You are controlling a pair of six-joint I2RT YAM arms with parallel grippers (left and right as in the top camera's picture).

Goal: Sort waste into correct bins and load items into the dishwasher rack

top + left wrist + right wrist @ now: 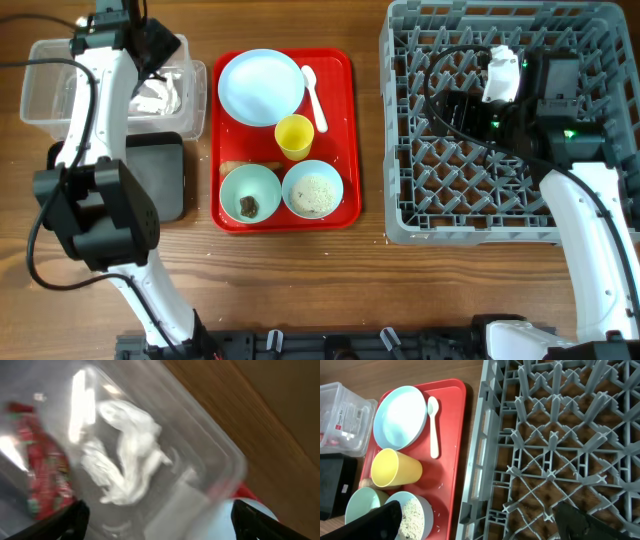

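The yellow cup stands mouth-up to the right of my left gripper in the overhead view, so I will swing across and down onto the rim's tub-side edge point(278, 131).
My left gripper point(163, 52) point(160, 527) is open and empty above the clear tub point(45, 95) point(210, 455). In the tub lie the crumpled white tissue point(157, 95) point(125, 465) and the red-and-white wrapper point(46, 476). My right gripper point(448, 106) point(480, 527) is open and empty over the left part of the grey rack point(500, 215) point(550, 435). On the red tray point(340, 70) are the pale blue plate point(260, 87) point(400, 415), white spoon point(314, 95) point(434, 425), yellow cup point(294, 136) point(395, 467), a bowl of rice point(313, 190) point(412, 512), a bowl with a dark lump point(250, 195) and the sausage stick point(235, 165).
The black tray point(165, 175) point(332, 485) sits in front of the clear tub, left of the red tray. My left arm runs along the table's left side over both bins. A few rice grains lie loose on the red tray point(447, 480).
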